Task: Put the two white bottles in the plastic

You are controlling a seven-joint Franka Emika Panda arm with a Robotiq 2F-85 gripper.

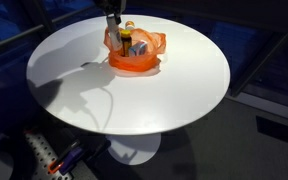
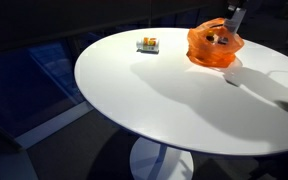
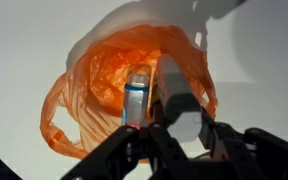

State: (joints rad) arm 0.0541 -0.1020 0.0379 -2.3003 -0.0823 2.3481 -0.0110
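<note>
The slim white bottle hangs over the opening, so my gripper needs to lower it farther into the orange bag's opening (image 1: 130,49) (image 3: 152,88) beside the pale bottle before it opens.
An orange plastic bag (image 1: 136,55) lies open on the round white table, and it shows in both exterior views (image 2: 214,47). In the wrist view the bag (image 3: 94,90) holds a pale bottle with a blue cap (image 3: 137,100) standing inside it. My gripper (image 3: 182,112) hangs just over the bag's opening, above its near side. Its fingers are closed partway on a white object, apparently a white bottle (image 3: 181,126), whose upper part is in shadow. In the exterior views the gripper (image 1: 114,22) (image 2: 234,18) is directly above the bag.
The white table (image 1: 104,100) is round with a drop-off all around. A small yellowish object (image 2: 148,44) lies on the table a short way from the bag. Dark floor and blue panels surround the table.
</note>
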